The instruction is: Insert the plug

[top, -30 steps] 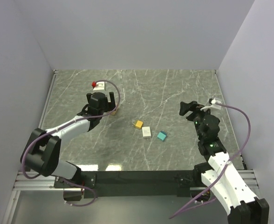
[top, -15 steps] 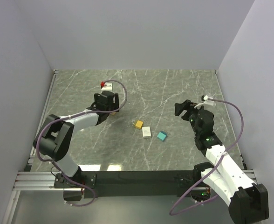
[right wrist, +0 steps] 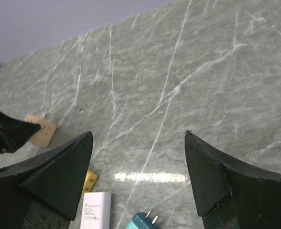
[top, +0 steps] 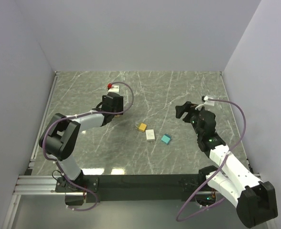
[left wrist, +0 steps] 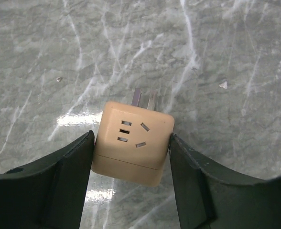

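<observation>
I will next move my right gripper left in the top view and down around the long sides of the white charger (top: 150,135), which is below the gripper.
A beige socket cube (left wrist: 131,145) with two metal prongs on its far side lies on the marble table, slots facing up. My left gripper (left wrist: 131,137) has both fingers pressed against its sides. From above, the left gripper (top: 113,109) hides most of the cube. My right gripper (top: 182,110) is open and empty, hovering above the table right of centre. Below it lie a yellow plug (top: 142,127), a white charger (top: 150,135) and a teal plug (top: 166,139) with two prongs. The right wrist view shows the teal plug (right wrist: 143,222), the white charger (right wrist: 96,212) and the cube (right wrist: 41,130).
Grey walls close the table (top: 178,90) on the left, back and right. A purple cable (top: 126,95) loops over the left wrist, and another purple cable (top: 243,129) arcs beside the right arm. A black rail (top: 140,181) runs along the near edge.
The left gripper has swung right and settled around the beige cube. The right gripper has moved left, toward the table's middle.
</observation>
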Robot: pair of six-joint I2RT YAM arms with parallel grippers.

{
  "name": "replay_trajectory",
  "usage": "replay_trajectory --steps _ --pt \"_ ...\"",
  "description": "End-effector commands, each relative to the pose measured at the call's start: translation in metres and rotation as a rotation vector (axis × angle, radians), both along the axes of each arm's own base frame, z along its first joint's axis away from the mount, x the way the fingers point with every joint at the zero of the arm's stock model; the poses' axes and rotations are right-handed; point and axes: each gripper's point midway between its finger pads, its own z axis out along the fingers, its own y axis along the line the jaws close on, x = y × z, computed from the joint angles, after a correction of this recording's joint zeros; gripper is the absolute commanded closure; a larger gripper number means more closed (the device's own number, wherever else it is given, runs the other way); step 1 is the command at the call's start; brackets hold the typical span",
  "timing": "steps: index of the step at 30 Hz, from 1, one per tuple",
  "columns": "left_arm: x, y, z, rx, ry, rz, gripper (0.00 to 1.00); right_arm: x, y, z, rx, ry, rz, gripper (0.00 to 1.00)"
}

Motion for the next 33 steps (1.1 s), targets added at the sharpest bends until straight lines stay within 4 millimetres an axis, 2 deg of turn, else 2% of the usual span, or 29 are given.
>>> replay_trajectory --steps 1,4,10,12,13,15,16,24,29,33 --pt "-0.004 -0.02 0.005 -0.026 0.001 -0.077 0.45 0.008 0.011 0.03 -0.005 -0.065 0.026 0.16" --pt "-0.01 -0.027 0.002 -0.022 0.006 -0.106 0.51 0.006 0.024 0.024 -0.013 -0.046 0.071 0.17" --pt "-0.022 -0.041 -0.007 -0.026 0.027 -0.159 0.53 -0.003 0.06 0.014 -0.042 -0.001 0.174 0.19" --pt "-0.023 -0.042 -0.009 -0.03 0.031 -0.164 0.53 -0.008 0.074 0.006 -0.06 0.035 0.212 0.2" --pt "-0.025 -0.044 -0.01 -0.033 0.036 -0.169 0.53 -0.007 0.078 0.009 -0.062 0.039 0.219 0.2" --pt "-0.029 -0.048 -0.011 -0.044 0.04 -0.181 0.53 -0.012 0.089 -0.003 -0.09 0.09 0.25 0.21" --pt "-0.032 -0.051 -0.011 -0.051 0.042 -0.193 0.54 -0.01 0.093 0.0 -0.094 0.095 0.255 0.21" --pt "-0.05 -0.068 -0.012 -0.091 0.045 -0.249 0.54 -0.018 0.122 -0.038 -0.151 0.233 0.291 0.22" --pt "-0.061 -0.077 -0.005 -0.139 0.05 -0.293 0.55 -0.033 0.142 -0.065 -0.204 0.309 0.35 0.22" --pt "-0.066 -0.076 0.008 -0.163 0.031 -0.287 0.45 -0.037 0.154 -0.085 -0.272 0.364 0.357 0.23"
